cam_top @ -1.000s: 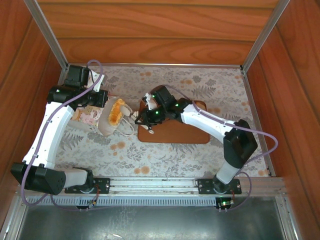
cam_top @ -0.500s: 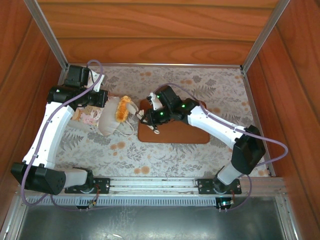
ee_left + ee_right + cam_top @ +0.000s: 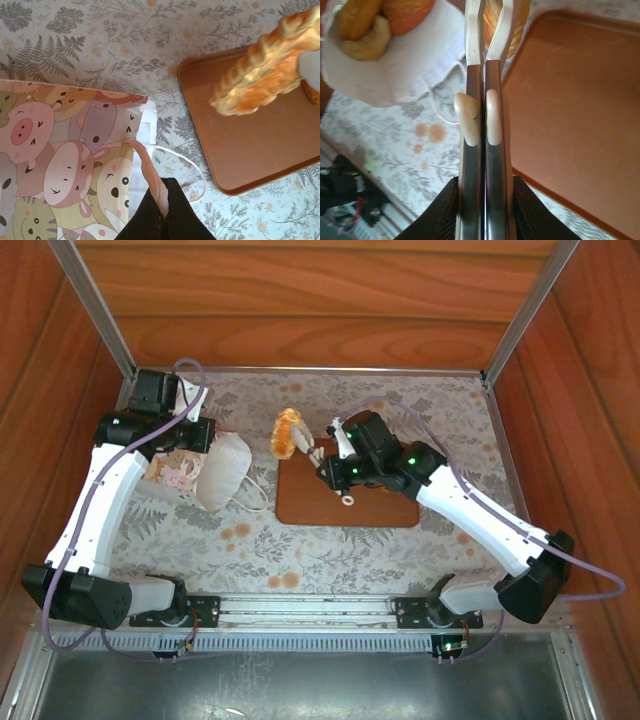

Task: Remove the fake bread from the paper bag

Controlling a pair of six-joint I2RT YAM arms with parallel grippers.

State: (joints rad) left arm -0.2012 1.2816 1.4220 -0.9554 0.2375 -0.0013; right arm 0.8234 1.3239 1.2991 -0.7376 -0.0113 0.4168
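The tray's middle (image 3: 325,497) is bare beside the other bread. My right gripper should next move away from the bag, go down to that spot and let go of the golden croissant.
The paper bag (image 3: 222,472) lies on its side with its mouth toward the tray; cartoon animals are printed on its side (image 3: 65,165). My left gripper (image 3: 162,212) is shut on the bag's rim, by the bag's far end (image 3: 205,435). My right gripper (image 3: 300,443) is shut on a golden croissant of fake bread (image 3: 288,432), held in the air over the tray's far left corner. In the left wrist view the croissant (image 3: 265,75) hangs above the tray. The right wrist view has more fake bread (image 3: 370,25) inside the bag's white mouth (image 3: 405,65).
A flat brown tray (image 3: 370,505) lies on the floral cloth right of the bag. The bag's white cord handle (image 3: 195,165) loops on the cloth between bag and tray. Wooden walls close in the table at the back and sides.
My right gripper has drawn the croissant out of the bag's mouth and carried it right and farther back, up over the tray's corner. The left arm and bag have stayed put.
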